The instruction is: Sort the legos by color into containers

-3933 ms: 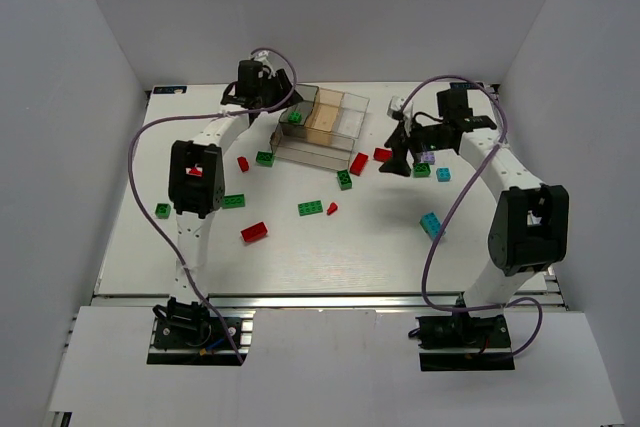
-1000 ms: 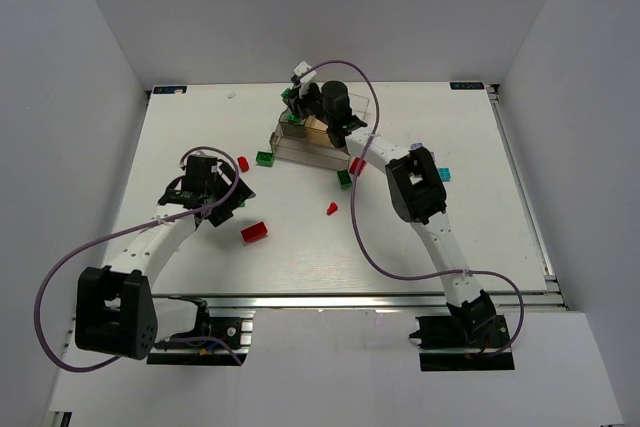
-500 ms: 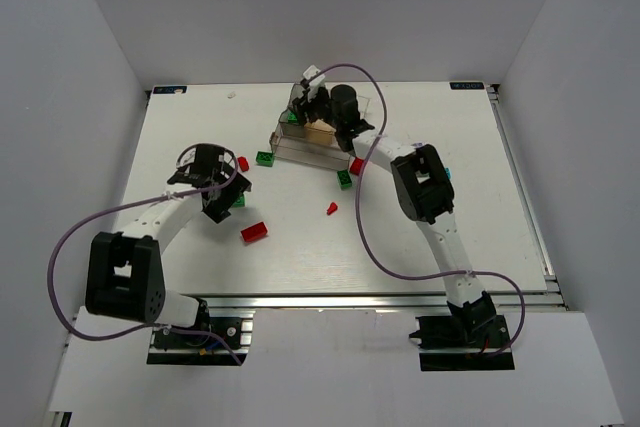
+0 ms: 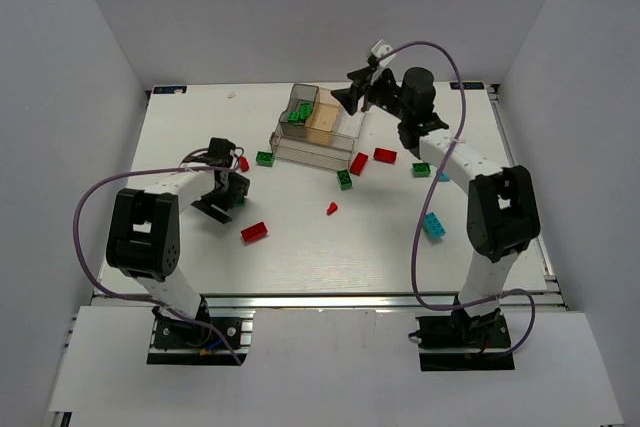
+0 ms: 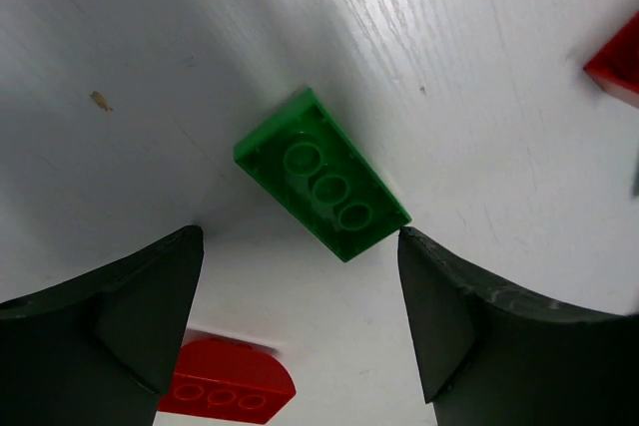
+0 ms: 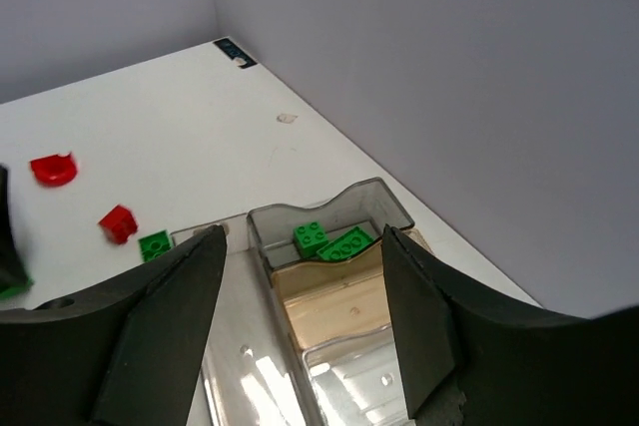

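Observation:
The left gripper will slide toward the upturned green lego next and close across the lego's end nearest the fingers, since the lego lies just ahead of the open fingers.
The clear tray [image 4: 318,139] stands at the back middle of the table, and two green legos [image 6: 332,239] lie in its far left compartment. Its tan middle section [image 6: 344,308] holds nothing. My right gripper [image 4: 350,97] hovers open above the tray's back right with nothing between its fingers [image 6: 160,336]. My left gripper [image 4: 222,197] is open low over the table, with an upturned green lego [image 5: 321,174] lying just ahead of its fingertips [image 5: 439,296], not gripped. A red rounded lego [image 5: 228,381] lies under the left finger.
Loose legos are scattered on the table: red ones [image 4: 254,232] [image 4: 358,163] [image 4: 384,155], a small red one [image 4: 331,209], green ones [image 4: 265,158] [image 4: 344,179] [image 4: 421,170] and a cyan one [image 4: 432,225]. White walls close in the back and sides.
My right gripper has risen and moved back and left to the tray's back right, and closed a little. My left gripper has moved far across the table and down low over the green lego.

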`<state>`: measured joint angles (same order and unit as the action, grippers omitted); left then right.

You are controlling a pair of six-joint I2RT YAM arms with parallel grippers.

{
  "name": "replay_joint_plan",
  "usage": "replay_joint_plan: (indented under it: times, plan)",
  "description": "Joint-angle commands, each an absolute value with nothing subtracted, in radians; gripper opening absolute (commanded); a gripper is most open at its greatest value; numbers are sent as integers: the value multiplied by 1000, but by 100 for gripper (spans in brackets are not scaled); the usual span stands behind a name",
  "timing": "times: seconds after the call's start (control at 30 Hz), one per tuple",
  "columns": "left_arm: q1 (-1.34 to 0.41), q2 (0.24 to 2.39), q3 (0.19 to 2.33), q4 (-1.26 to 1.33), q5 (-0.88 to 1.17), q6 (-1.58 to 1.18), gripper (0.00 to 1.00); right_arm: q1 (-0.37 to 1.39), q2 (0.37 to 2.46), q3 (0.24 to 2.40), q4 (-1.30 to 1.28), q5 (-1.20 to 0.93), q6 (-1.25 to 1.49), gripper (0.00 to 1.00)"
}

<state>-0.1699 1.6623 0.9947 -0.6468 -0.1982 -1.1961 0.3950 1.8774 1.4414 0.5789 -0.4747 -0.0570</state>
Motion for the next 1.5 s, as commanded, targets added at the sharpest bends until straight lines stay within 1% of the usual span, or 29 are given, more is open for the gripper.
replay_joint_plan:
  times: [0.0,0.17,0.27,0.4,0.53,0.57,0.63,0.67,0.7,0.73,0.77,0.8,0.87,0.93,0.97,1.0,1.03,1.07,1.1,1.13,1.17,1.2,1.23,1.3,1.37,1.4,1.47]
  plan:
    - [-166,1678,1037,-634,-252,-1255,89,381,1806,1365,536,-587,-43,70]
    - [-166,1779,1124,-704,-265,-1296,88,348,1730,1264,499,-647,-66,69]
    - [-166,1830,1180,-785,-278,-1327,85,330,1687,1206,491,-657,-64,70]
    - [-166,1870,1201,-857,-272,-1351,79,299,1643,1158,497,-655,-49,69]
    - [-166,1881,1192,-879,-253,-1359,69,276,1623,1138,503,-647,-31,69]
    - [-166,1881,1184,-882,-252,-1358,61,264,1620,1131,506,-646,-28,69]
    - [-166,1878,1180,-882,-252,-1350,50,256,1611,1124,505,-647,-26,69]
    - [-166,1876,1178,-882,-249,-1344,39,252,1606,1117,503,-649,-25,69]
    - [-166,1870,1181,-871,-247,-1318,34,250,1600,1115,503,-649,-25,69]
    - [-166,1867,1195,-870,-250,-1306,30,245,1595,1111,502,-655,-25,68]
    - [-166,1864,1203,-861,-250,-1263,20,242,1586,1106,496,-657,-31,68]
    - [-166,1859,1216,-851,-249,-1229,13,238,1582,1101,491,-660,-37,68]
    - [-175,1853,1277,-845,-247,-1162,0,239,1571,1086,477,-667,-66,68]
    - [-187,1847,1334,-838,-256,-1036,0,238,1560,1077,445,-693,-98,66]
    - [-196,1841,1385,-803,-247,-923,0,239,1557,1075,424,-704,-127,65]
    - [-196,1830,1397,-772,-185,-863,0,239,1557,1077,384,-716,-141,63]
    - [-196,1795,1404,-732,-151,-812,0,238,1555,1075,367,-747,-159,58]
    - [-196,1770,1379,-622,-114,-710,0,239,1552,1075,348,-758,-178,52]
    - [-196,1743,1361,-550,-30,-663,0,242,1549,1074,309,-767,-211,46]
    - [-196,1717,1342,-495,-12,-638,0,242,1549,1074,290,-782,-224,30]
    - [-196,1680,1327,-382,-2,-596,0,241,1545,1075,276,-788,-233,21]
    - [-196,1669,1307,-333,50,-577,0,242,1546,1078,262,-793,-242,5]
    - [-196,1669,1308,-299,78,-571,0,242,1546,1084,230,-792,-244,0]
    - [-196,1722,1337,-221,142,-517,0,242,1551,1092,206,-792,-247,0]
    - [-196,1787,1446,-192,224,-470,0,244,1554,1100,172,-793,-249,0]
    - [-196,1861,1486,-184,247,-465,0,242,1552,1100,166,-793,-250,0]
    - [-196,1939,1624,-181,293,-451,2,245,1551,1101,144,-792,-258,0]
